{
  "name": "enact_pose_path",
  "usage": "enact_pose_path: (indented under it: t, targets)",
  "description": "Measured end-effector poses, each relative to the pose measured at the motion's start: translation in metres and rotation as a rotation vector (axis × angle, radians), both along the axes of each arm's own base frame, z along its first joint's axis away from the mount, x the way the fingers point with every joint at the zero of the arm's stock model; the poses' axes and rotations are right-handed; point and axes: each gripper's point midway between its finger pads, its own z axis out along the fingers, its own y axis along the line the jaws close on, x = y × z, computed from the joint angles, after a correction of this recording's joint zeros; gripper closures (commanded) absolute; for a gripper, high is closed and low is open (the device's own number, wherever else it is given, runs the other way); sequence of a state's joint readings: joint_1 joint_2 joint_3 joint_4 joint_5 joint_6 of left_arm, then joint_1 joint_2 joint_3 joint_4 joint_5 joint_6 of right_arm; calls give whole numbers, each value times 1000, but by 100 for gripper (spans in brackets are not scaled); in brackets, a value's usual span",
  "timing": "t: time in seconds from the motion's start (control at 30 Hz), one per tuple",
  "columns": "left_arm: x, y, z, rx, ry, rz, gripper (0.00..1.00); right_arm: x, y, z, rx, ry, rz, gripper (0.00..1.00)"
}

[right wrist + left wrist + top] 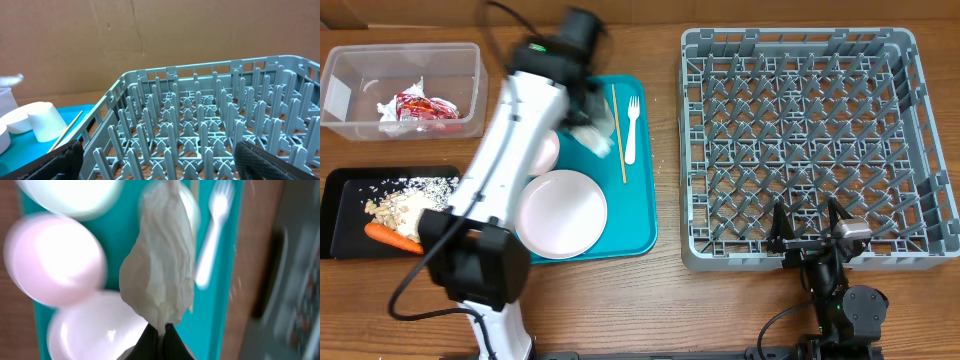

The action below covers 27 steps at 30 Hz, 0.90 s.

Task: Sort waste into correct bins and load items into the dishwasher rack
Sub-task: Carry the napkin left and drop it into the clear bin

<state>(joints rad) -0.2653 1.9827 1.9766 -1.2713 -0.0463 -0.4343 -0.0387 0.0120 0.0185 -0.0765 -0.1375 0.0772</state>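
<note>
My left gripper holds the napkin (595, 140) and should carry it to the left in the overhead view, over the open top of the clear tub that holds the red wrapper.
My left gripper (586, 118) hangs over the teal tray (638, 235), shut on a crumpled white napkin (595, 140). In the left wrist view the napkin (160, 275) dangles from the black fingertips (150, 340), clear of the tray. Below it lie the white fork (212, 240), the round plate (95, 330) and a pinkish bowl (55, 260). The fork (632, 125) and thin wooden stick (618, 130) lie side by side. My right gripper (810, 235) stands open at the front edge of the grey rack (815, 150), nothing between its fingers (270, 160).
The clear tub (350, 60) at the back left holds the red wrapper (420, 107). The black tray (340, 190) holds food scraps (415, 200) and the carrot (390, 236). A white cup (45, 120) stands on the teal tray.
</note>
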Motion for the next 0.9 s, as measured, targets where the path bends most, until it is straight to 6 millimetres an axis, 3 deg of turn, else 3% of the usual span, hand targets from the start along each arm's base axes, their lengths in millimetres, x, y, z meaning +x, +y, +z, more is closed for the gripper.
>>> enact_pose_path:
  t: [0.17,0.33,0.43,0.53,0.57,0.6,0.67,0.8,0.9]
  targets:
    - [63,95,27,-32,-224,239,96,0,0,0,0,-1,0,0]
    - [94,187,53,-53,-415,474,96,0,0,0,0,0,0,0]
    - [106,226,61,-55,-498,561,95,0,0,0,0,0,0,0]
    - [115,250,53,-51,-522,607,92,0,0,0,0,-1,0,0]
    - [117,257,46,-49,-520,620,87,0,0,0,0,-1,0,0]
    - [119,263,37,-47,-509,633,74,0,0,0,0,0,0,0]
    - [124,275,16,-41,-487,657,32,0,0,0,0,-1,0,0]
    - [132,297,-24,-36,-453,699,22,0,0,0,0,0,0,0]
    - [130,308,-36,-30,-436,716,16,0,0,0,0,0,0,0]
